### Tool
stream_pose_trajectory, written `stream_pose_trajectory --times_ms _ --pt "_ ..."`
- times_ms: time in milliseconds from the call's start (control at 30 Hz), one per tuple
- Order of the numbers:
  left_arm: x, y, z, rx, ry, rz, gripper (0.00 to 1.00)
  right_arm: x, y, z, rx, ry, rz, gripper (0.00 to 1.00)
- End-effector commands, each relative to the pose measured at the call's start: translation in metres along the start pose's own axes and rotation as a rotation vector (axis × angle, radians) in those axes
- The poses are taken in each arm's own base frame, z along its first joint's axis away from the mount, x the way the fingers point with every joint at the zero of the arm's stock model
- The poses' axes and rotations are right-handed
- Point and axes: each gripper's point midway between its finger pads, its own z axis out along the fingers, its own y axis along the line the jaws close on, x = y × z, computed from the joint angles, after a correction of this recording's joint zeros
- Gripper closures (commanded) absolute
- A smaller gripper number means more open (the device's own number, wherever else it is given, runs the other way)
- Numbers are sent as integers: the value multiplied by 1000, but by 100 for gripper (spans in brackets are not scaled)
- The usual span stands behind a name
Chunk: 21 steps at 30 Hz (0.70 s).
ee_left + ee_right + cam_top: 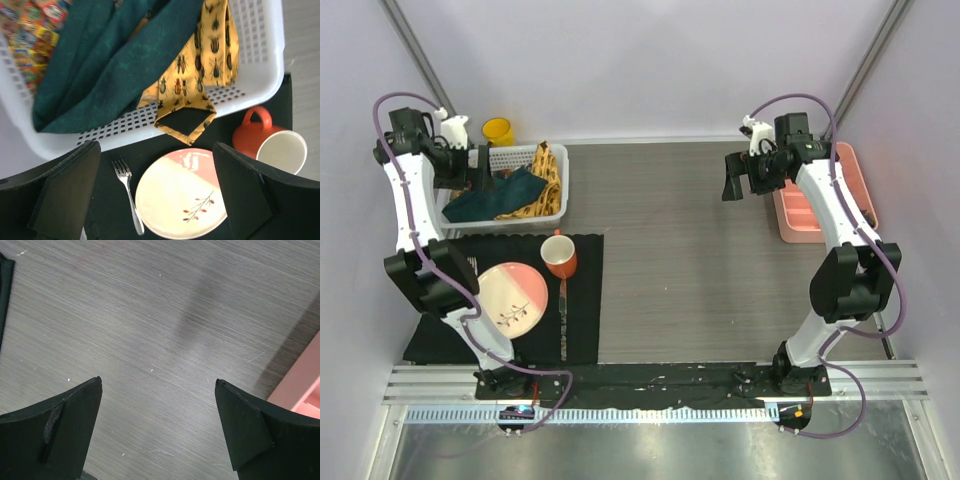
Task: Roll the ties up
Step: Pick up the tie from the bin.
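Note:
The dark teal tie lies uncovered on top of the pile. I will move my left gripper down into the basket (558,196) onto the near part of the dark teal tie.
The ties lie piled in a white basket (558,196) at the back left. The dark teal tie (505,195) is on top, the yellow-orange insect-patterned tie (546,172) beside it. In the left wrist view the teal tie (105,65) fills the basket (265,75), the yellow tie (195,85) hangs its pointed end over the rim, and a brownish multicolour tie (30,20) shows at the top left. My left gripper (480,172) is open above the basket's left end (156,150). My right gripper (737,178) is open and empty over bare table (157,385).
A black placemat (582,300) at front left holds a pink-and-cream plate (512,298), an orange mug (558,256), a fork (127,195) and a knife (563,320). A yellow cup (498,131) stands behind the basket. A pink tray (800,215) sits at the right.

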Motion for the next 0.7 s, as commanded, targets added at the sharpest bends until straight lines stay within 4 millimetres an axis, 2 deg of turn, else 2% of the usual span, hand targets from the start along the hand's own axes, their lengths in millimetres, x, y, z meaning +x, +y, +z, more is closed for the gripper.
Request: stream_pose_trajectory --times_ms 0,100,333,667 --pt "1 1 11 124 -32 123 0 -8 -3 2 8 -4 -9 1" --pt "-4 18 23 104 -61 157 1 -6 -4 5 8 6 -4 0" --pt "-7 42 61 101 -69 250 4 0 -10 18 5 44 5 1" --pt "10 72 111 106 7 376 4 12 -20 31 30 99 -7 1"
